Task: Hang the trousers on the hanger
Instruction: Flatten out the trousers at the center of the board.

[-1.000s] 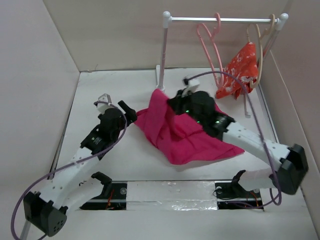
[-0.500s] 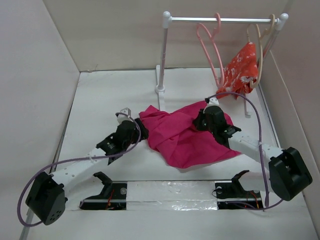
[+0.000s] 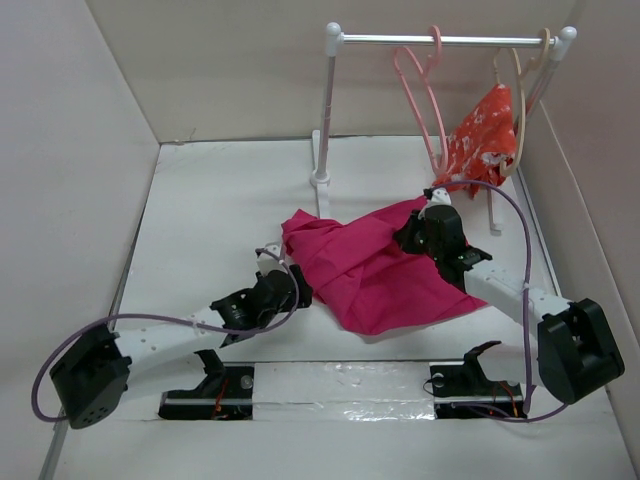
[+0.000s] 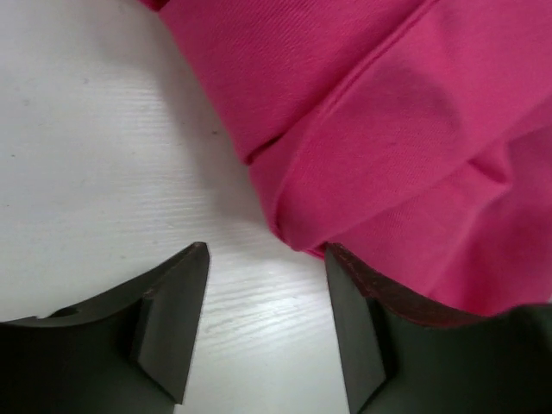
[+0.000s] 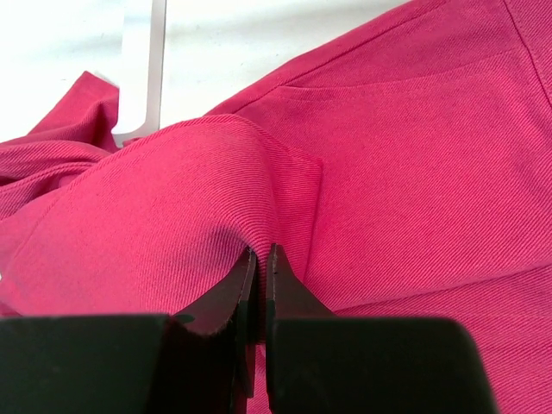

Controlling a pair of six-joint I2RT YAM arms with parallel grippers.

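Note:
My right gripper moves to the left in the top view over the trousers' middle (image 3: 366,243) (image 5: 168,233) next and releases the raised fold, since it bunches the trousers.
The magenta trousers (image 3: 365,270) lie crumpled on the white table, between my two arms. My left gripper (image 3: 298,286) sits low at their near-left edge. In the left wrist view it (image 4: 267,252) is open with bare table between its fingers, and the right finger (image 4: 366,332) touches the folded trousers (image 4: 388,129) edge. My right gripper (image 3: 418,233) rests on their far-right part, and in the right wrist view it (image 5: 260,252) is shut on a raised fold of the trousers (image 5: 397,172). The salmon-pink hanger (image 3: 424,95) hangs bare on the rail.
A white clothes rack stands at the back, with its rail (image 3: 440,40) overhead and its left post (image 3: 327,110) just behind the trousers. A cream hanger (image 3: 520,90) holding an orange-red flowered garment (image 3: 482,135) hangs at the rail's right end. Cardboard walls close in the sides.
My left arm has swung toward the near side and right, down to the trousers' edge, its jaws narrowing. My right gripper has moved right and lower with the fabric, pulling the trousers flatter.

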